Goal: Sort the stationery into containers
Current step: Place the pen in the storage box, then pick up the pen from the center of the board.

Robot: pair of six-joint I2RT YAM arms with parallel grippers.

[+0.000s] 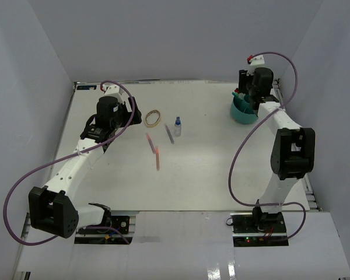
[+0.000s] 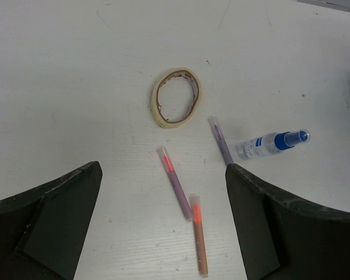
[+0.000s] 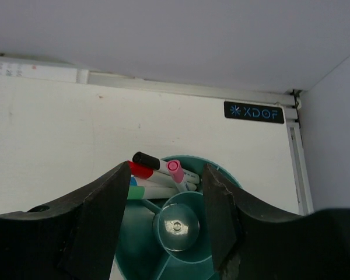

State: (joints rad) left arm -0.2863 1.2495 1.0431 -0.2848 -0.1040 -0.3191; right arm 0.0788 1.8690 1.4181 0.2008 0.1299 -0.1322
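Observation:
Below my left gripper and to its right in the top view lies the unsorted red-tipped pen's purple body (image 1: 152, 147) (image 2: 180, 196), so I should lower open fingers that way around it.
A tan masking-tape roll (image 1: 153, 118), a small clear blue-capped bottle (image 1: 177, 126) and three thin pens (image 1: 158, 158) lie mid-table. In the left wrist view the roll (image 2: 175, 98), the bottle (image 2: 273, 143), a purple pen (image 2: 220, 140), a red-tipped purple pen (image 2: 178, 182) and an orange-brown pen (image 2: 199, 235) lie below my left gripper (image 2: 163, 172), which is open and empty above them. My right gripper (image 3: 166, 169) is open and empty over the teal organiser (image 3: 137, 245), which holds several capped pens (image 3: 163, 178) in one far compartment. No eraser shows.
The organiser (image 1: 243, 114) stands at the table's back right, close to the right wall. White walls enclose the table on three sides. The left gripper (image 1: 128, 109) hovers left of the tape roll. A label plate (image 3: 254, 112) sits at the back edge.

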